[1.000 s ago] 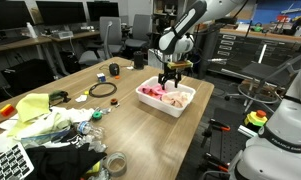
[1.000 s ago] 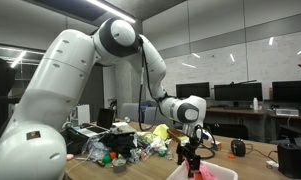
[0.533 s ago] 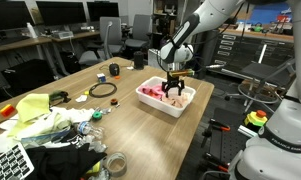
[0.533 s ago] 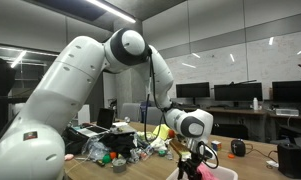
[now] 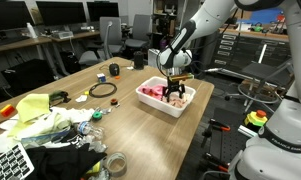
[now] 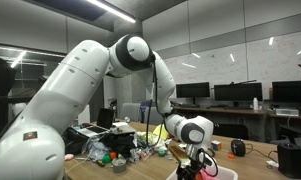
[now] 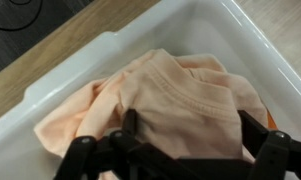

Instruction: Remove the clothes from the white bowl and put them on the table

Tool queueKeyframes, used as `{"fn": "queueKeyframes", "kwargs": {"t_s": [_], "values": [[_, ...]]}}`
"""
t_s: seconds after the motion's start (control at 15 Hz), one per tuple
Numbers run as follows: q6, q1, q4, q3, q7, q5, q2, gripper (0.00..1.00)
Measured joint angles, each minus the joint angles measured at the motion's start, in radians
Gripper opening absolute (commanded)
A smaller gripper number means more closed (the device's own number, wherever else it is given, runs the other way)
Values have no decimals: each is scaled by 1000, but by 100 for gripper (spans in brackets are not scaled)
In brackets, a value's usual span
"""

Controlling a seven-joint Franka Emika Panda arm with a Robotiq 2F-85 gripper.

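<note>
The peach cloth's raised fold lies between the gripper's fingers, so the gripper should next go down slightly deeper into the white bowl and close its fingers on that fold.
A white rectangular bowl (image 5: 150, 101) stands on the wooden table (image 5: 140, 130) near its far edge. Pale pink clothes (image 5: 160, 96) lie bunched inside it. In the wrist view the clothes (image 7: 175, 90) fill the white bowl (image 7: 85, 70). My gripper (image 5: 174, 93) is lowered into the bowl, and its black fingers (image 7: 190, 125) are spread open on either side of the cloth, touching it. In an exterior view the gripper (image 6: 197, 165) is down at the bowl's rim (image 6: 226, 174).
A yellow cloth (image 5: 35, 112), bottles and clutter (image 5: 85, 130) lie at the near end of the table. A coiled cable (image 5: 102, 90) and a small dark object (image 5: 114, 70) lie further along. Office chairs (image 5: 140, 40) stand behind the table.
My gripper has come down from above the bowl into it and now sits on the pink clothes. The bowl has not moved.
</note>
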Motion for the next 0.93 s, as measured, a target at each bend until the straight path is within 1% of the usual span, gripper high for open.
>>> {"fn": "queueKeyframes", "kwargs": {"t_s": [0.07, 0.13, 0.4, 0.6, 0.8, 0.87, 0.93], "values": [[0, 2, 3, 1, 2, 0, 11, 100], [0, 4, 6, 3, 4, 0, 23, 82], [0, 8, 21, 8, 5, 0, 58, 50], [0, 8, 24, 9, 5, 0, 62, 27], [1, 8, 28, 9, 5, 1, 60, 9], [2, 8, 28, 9, 5, 3, 57, 7], [3, 8, 28, 9, 5, 4, 53, 6]]}}
